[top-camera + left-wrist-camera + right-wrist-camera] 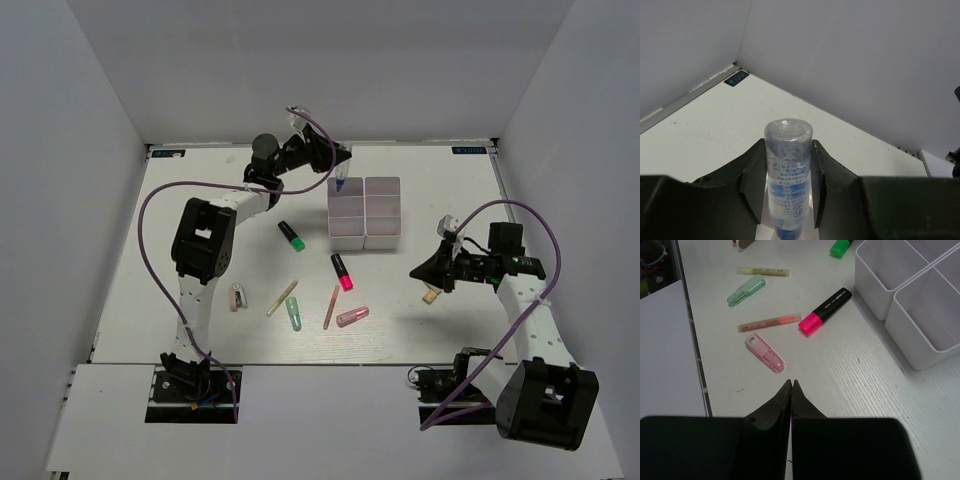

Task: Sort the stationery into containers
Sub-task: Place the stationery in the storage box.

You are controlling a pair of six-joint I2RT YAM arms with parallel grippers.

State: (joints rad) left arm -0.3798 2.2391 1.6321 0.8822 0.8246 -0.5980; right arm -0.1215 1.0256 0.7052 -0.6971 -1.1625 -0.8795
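The left gripper will next turn, move slightly back and down, and let go of the tube inside the organiser's section under the tube's blue end.
My left gripper is shut on a translucent blue tube, held just above the back-left compartment of the white organiser. In the left wrist view the tube stands upright between the fingers. My right gripper is shut, right of the loose items; in its wrist view the tips meet with nothing seen between them. A beige block lies just below it. A pink-capped marker, green-capped marker, pink tube, green tube and tan stick lie on the table.
A yellowish stick and a small pinkish piece lie at the left. The right wrist view shows the pink tube, an orange stick, the pink-capped marker and the organiser's wall. White walls enclose the table.
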